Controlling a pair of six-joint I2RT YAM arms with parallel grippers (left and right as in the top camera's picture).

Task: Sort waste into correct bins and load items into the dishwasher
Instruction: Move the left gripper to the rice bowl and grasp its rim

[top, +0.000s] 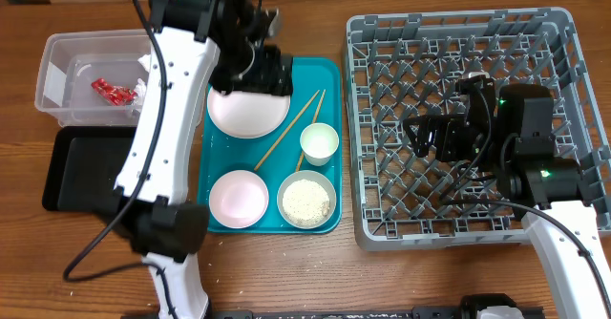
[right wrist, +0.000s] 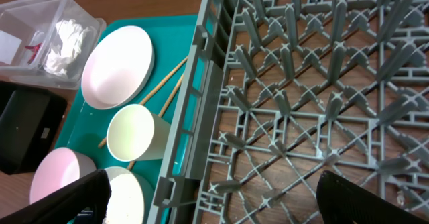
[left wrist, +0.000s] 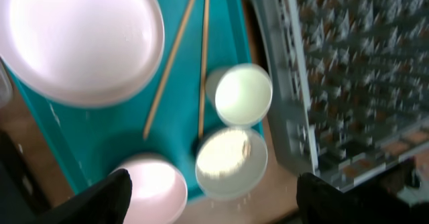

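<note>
The grey-green bowl has rice-like grains (top: 305, 201) in it. So my left gripper will next move back past the plate (top: 246, 111) and down onto the bowl's rim beside the rack.
A white plate (top: 246, 111), two wooden chopsticks (top: 289, 128), a small white cup (top: 319, 142), a pinkish bowl (top: 238, 198) and a grey-green bowl of rice-like grains (top: 305, 201) sit on the teal tray (top: 325, 71). The grey dish rack (top: 468, 32) stands at the right with nothing loaded in it. The clear tub (top: 57, 56) holds a red wrapper (top: 112, 92) and a white napkin (right wrist: 67, 36). The black tray (top: 81, 166) lies in front of it. My left gripper (top: 263, 71) hovers open over the plate's far edge; in its wrist view (left wrist: 214, 204) nothing is between the jaws. My right gripper (top: 417, 133) is open above the rack (right wrist: 221, 204).
A few loose grains (left wrist: 221, 198) lie on the wooden table in front of the teal tray. The left arm crosses above the black tray and the tub's right side. The rack's upright pegs (right wrist: 288, 110) fill its floor.
</note>
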